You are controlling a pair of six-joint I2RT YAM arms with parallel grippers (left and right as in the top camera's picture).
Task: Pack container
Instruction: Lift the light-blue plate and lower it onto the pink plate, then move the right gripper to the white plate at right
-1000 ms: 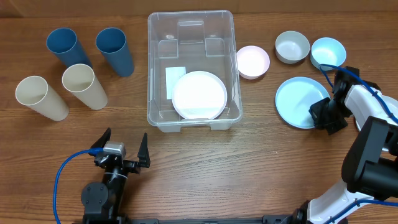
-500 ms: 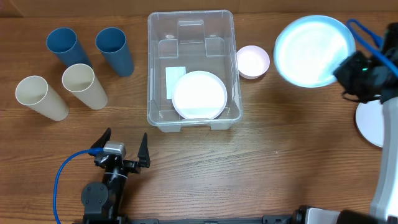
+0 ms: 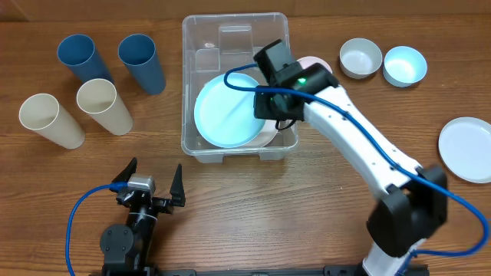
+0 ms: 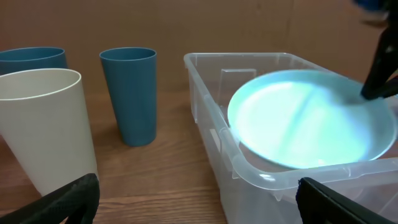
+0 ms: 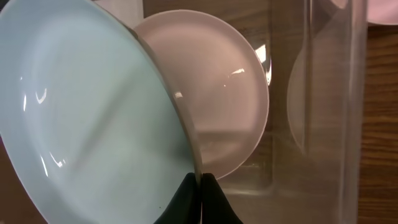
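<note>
The light blue plate (image 3: 225, 110) is hanging off-center above the pink plate. My right gripper needs to first move toward the container's side next to the pink bowl as it goes down.
The clear container (image 3: 186, 77) stands at the middle back of the table. My right gripper (image 3: 265, 103) reaches into it, shut on the rim of a light blue plate (image 3: 225, 110), which is held tilted over a pink plate (image 3: 270, 138) on the container's floor. The right wrist view shows the fingers (image 5: 200, 186) pinching the blue plate (image 5: 93, 124) with the pink plate (image 5: 217, 93) behind. My left gripper (image 3: 152, 188) is open and empty near the front edge, facing the container (image 4: 249, 168) and the blue plate (image 4: 311, 124).
Two blue cups (image 3: 77, 57) (image 3: 142, 63) and two cream cups (image 3: 50, 119) (image 3: 103, 106) stand at the left. A pink bowl (image 3: 318, 65), a grey-white bowl (image 3: 360, 57) and a light blue bowl (image 3: 405, 65) sit right of the container. A white plate (image 3: 466, 149) lies far right.
My right arm lifted the light blue plate from the right side of the table and carried it left into the container. A white plate that was under it now shows at the far right.
</note>
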